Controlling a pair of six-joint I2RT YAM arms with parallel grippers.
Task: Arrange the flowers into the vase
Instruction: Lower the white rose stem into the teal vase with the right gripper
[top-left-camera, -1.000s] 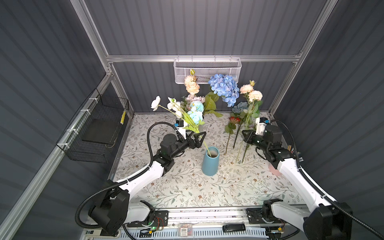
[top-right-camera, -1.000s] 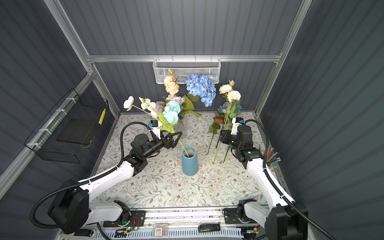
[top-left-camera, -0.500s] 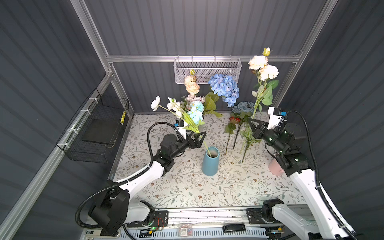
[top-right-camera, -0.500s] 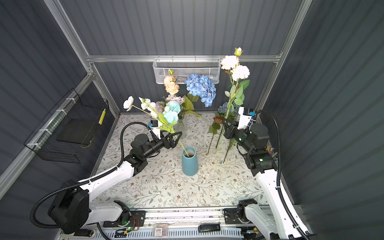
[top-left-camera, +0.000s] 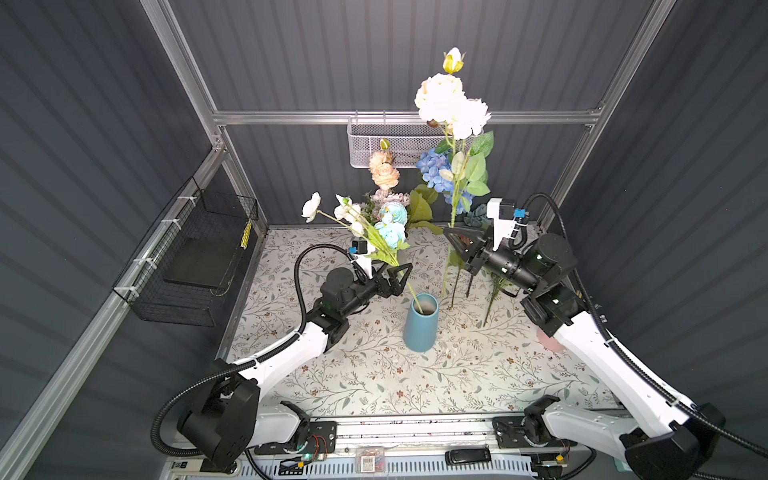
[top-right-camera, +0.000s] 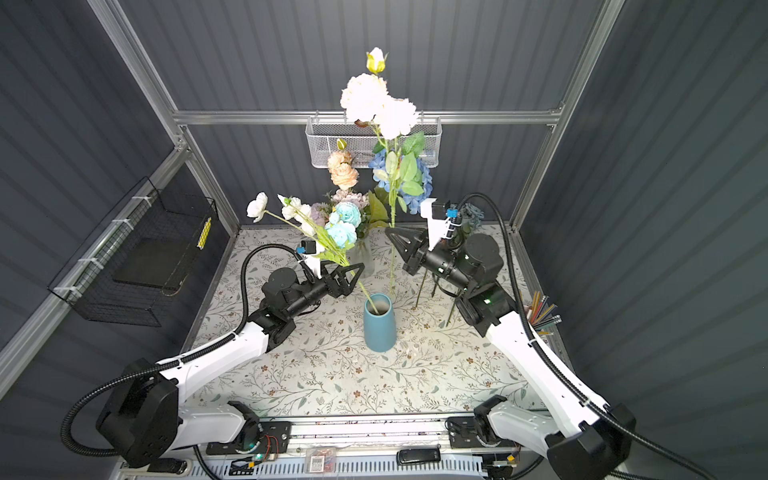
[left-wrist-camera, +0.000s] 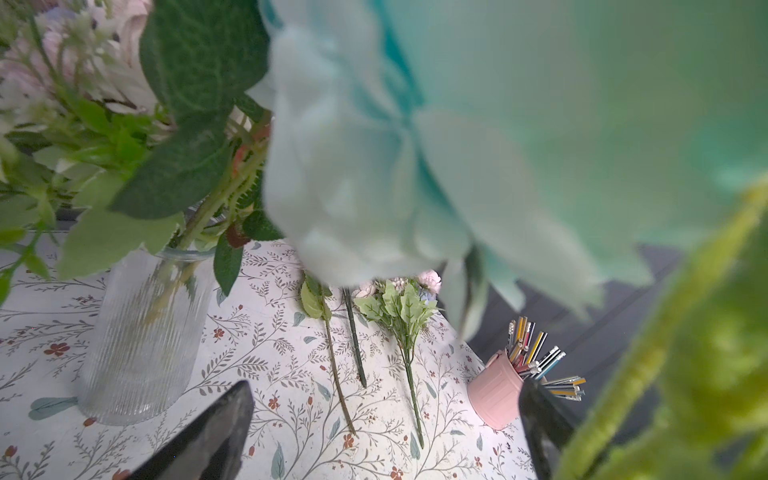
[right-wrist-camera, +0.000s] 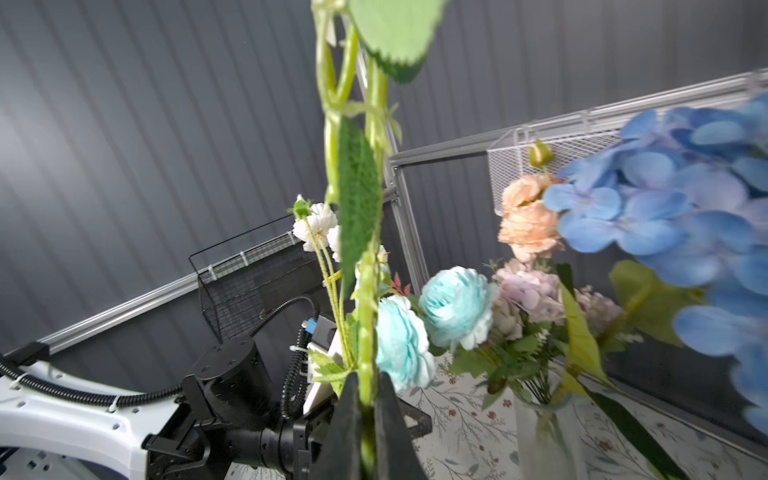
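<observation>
The right gripper moves down and across to the opening of the blue vase next and releases the cream roses' green stem, since its lower end still hangs outside.
A blue vase (top-left-camera: 420, 322) (top-right-camera: 379, 322) stands mid-table, and a bunch of pale-blue roses (top-left-camera: 390, 230) and white blooms leans out of it to the left. My left gripper (top-left-camera: 397, 276) (left-wrist-camera: 386, 390) is open beside that bunch's stem (left-wrist-camera: 665, 332), gripping nothing. My right gripper (top-left-camera: 451, 235) (right-wrist-camera: 368, 399) is shut on the green stem of a cream rose bunch (top-left-camera: 451, 104) (top-right-camera: 378, 104), held upright high over the table, right of the vase. More flowers (top-left-camera: 494, 299) (left-wrist-camera: 409, 332) lie on the table under the right arm.
A ribbed glass vase (left-wrist-camera: 141, 332) (top-right-camera: 365, 259) at the back holds peach roses (top-left-camera: 384, 170), lilac blooms and a blue hydrangea (right-wrist-camera: 665, 208). A pink cup of pencils (left-wrist-camera: 496, 390) (top-right-camera: 540, 311) stands at the right edge. Wire baskets hang on the back wall (top-left-camera: 386, 143) and left wall (top-left-camera: 199, 257).
My right gripper has lifted the cream rose bunch off the table and carried it up and towards the middle. The left arm has stayed still.
</observation>
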